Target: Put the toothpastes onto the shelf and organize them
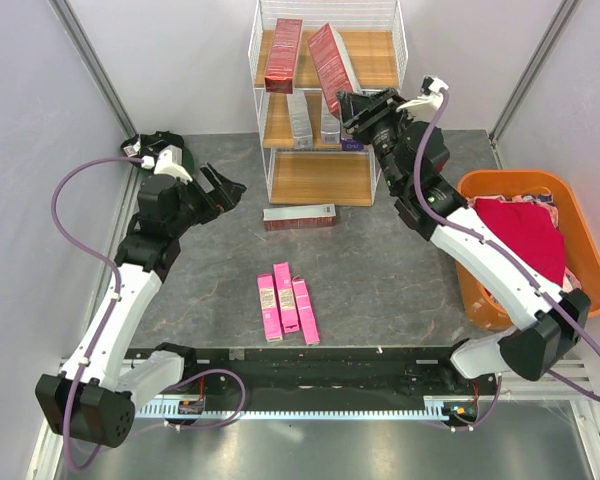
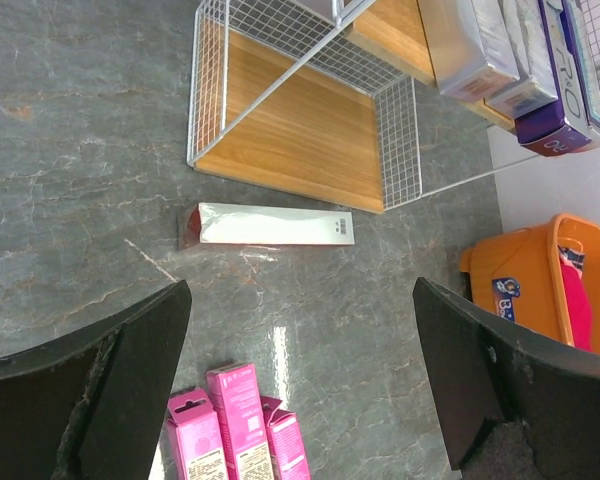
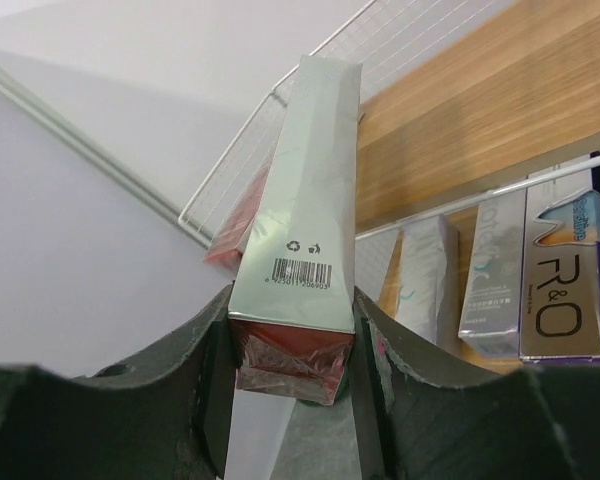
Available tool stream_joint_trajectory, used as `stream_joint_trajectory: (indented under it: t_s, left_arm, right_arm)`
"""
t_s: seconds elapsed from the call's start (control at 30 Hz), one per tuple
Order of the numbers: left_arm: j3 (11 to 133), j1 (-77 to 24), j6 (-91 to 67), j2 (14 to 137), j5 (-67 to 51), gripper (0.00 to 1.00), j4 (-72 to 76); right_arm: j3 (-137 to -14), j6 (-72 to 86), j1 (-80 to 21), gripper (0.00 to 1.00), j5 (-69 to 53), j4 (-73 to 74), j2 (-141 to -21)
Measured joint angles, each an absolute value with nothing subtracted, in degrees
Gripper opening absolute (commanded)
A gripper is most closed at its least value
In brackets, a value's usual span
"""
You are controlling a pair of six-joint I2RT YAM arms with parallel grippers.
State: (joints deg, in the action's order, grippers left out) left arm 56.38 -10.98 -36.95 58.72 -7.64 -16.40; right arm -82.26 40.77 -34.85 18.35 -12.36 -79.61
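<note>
The right gripper shifts outward and toward the box already lying there, onto the shelf's top board, next, since the held box's near end slants away from it.
The white wire shelf (image 1: 262, 100) stands at the back. One dark red toothpaste box (image 1: 283, 55) lies on its top board. My right gripper (image 1: 348, 103) is shut on a second dark red box (image 1: 328, 55) and holds it tilted over the top board; its silver barcode side (image 3: 305, 200) faces the wrist camera. Silver and purple boxes (image 1: 300, 120) stand on the middle board and also show in the right wrist view (image 3: 540, 270). A third dark red box (image 1: 299, 217) lies on the table before the shelf. Three pink boxes (image 1: 286, 303) lie mid-table. My left gripper (image 1: 227, 188) is open and empty.
An orange tub (image 1: 580, 250) holding red cloth sits at the right, beside my right arm. The shelf's bottom board (image 1: 320, 178) is bare. White walls close in the left, back and right sides of the grey table.
</note>
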Motion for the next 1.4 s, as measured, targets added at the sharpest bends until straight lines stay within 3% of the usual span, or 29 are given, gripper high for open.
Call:
stream_joint_trajectory:
  t_s: [0.4, 0.87, 0.97, 1.0, 1.1, 1.3, 1.4]
  left_arm:
    - [55.2, -11.0, -37.0, 56.6, -7.6, 1.00, -16.6]
    - [53.1, -11.0, -37.6, 56.6, -8.1, 1.00, -16.9]
    - [53.1, -11.0, -37.7, 56.6, -8.1, 1.00, -17.1]
    - [53.1, -11.0, -37.7, 56.6, -8.1, 1.00, -17.1]
    - [53.1, -11.0, -37.7, 56.6, -8.1, 1.00, -17.1]
    - [53.0, -11.0, -37.7, 56.2, -8.1, 1.00, -17.1]
    - [53.0, -11.0, -37.7, 56.1, -8.1, 1.00, -17.1]
  right_arm:
    - [-95.7, 47.6, -34.6, 0.21, 24.8, -11.7, -93.0]
    - [-98.8, 58.0, -34.6, 0.24, 26.9, -12.7, -99.3]
    - [-99.3, 60.0, -34.8, 0.35, 26.3, -13.8, -100.4]
    - [-99.3, 60.5, -34.9, 0.49, 26.1, -14.2, -100.7]
    - [-99.0, 61.7, -35.2, 0.65, 25.1, -15.4, -101.1]
    - [-96.2, 62.3, -35.6, 0.87, 22.4, -17.8, -100.9]
    - [-94.7, 61.7, -35.8, 0.93, 21.5, -17.9, -100.8]
